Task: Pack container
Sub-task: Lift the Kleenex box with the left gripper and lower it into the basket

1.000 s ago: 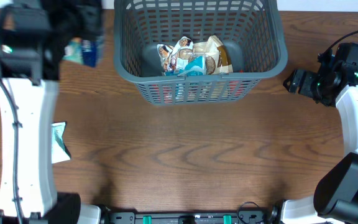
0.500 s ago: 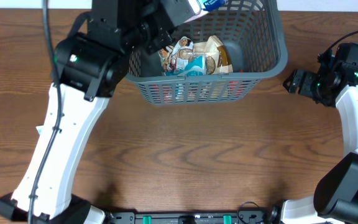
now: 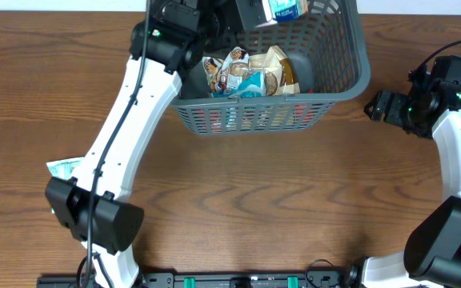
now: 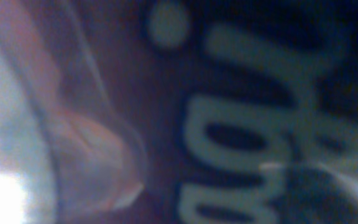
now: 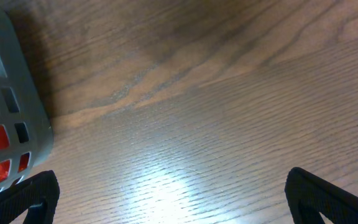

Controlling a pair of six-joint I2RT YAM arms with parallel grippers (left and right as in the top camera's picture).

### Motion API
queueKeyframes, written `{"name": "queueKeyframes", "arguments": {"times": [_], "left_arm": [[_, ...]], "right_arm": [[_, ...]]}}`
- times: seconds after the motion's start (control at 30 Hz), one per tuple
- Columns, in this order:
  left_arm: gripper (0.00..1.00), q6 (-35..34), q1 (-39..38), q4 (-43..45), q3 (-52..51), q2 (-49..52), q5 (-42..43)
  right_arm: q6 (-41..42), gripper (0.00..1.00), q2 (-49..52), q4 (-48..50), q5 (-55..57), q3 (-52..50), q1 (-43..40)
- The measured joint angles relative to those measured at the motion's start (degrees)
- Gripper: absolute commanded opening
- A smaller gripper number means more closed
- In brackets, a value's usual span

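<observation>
The packet in my left gripper hangs toward the basket's far side, so I should next bring it back and down over the snack packets on the basket's bottom [image 3: 251,74].
The container [image 3: 256,114] is a dark grey-blue lattice basket at the top middle of the table, and its corner [image 5: 5,99] shows in the right wrist view. Several snack packets [image 3: 246,72] lie on its floor. My left gripper [image 3: 266,12] hangs over the basket's far side, shut on a blue and white packet [image 3: 285,8]. The left wrist view is filled by that packet [image 4: 260,112], blurred, dark blue with pale letters. My right gripper [image 3: 378,105] stands open just right of the basket, low over bare wood [image 5: 173,205], with nothing between its fingers.
A white and teal packet [image 3: 62,168] lies on the table at the left, beside the left arm's base. Red packaging shows through the basket's front slots [image 3: 214,118]. The wooden table [image 3: 254,200] stretches in front of the basket.
My left arm has swung from the table's far left to above the basket, carrying the blue packet. The right arm has not moved.
</observation>
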Motion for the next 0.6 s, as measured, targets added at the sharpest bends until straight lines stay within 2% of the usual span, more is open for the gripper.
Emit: {"name": "queueKeyframes", "arguments": {"times": [0.23, 0.43, 0.47, 0.5, 0.53, 0.6], "left_arm": [[0.06, 0.1, -0.1, -9.2, 0.0, 4.0, 0.0], [0.07, 0.1, -0.2, -12.9, 0.0, 6.5, 0.0], [0.17, 0.1, -0.2, -13.2, 0.0, 6.5, 0.0], [0.38, 0.1, -0.2, -13.3, 0.0, 6.4, 0.0], [0.46, 0.1, -0.2, -13.3, 0.0, 6.4, 0.0], [0.57, -0.2, -0.2, -13.4, 0.0, 6.4, 0.0]], "right_arm": [[0.0, 0.99, 0.0, 0.0, 0.0, 0.0, 0.0], [0.0, 0.99, 0.0, -0.1, 0.0, 0.0, 0.0], [0.0, 0.99, 0.0, -0.2, 0.0, 0.0, 0.0], [0.0, 0.99, 0.0, -0.3, 0.0, 0.0, 0.0], [0.0, 0.99, 0.0, -0.3, 0.0, 0.0, 0.0], [0.0, 0.99, 0.0, -0.4, 0.0, 0.0, 0.0]]}}
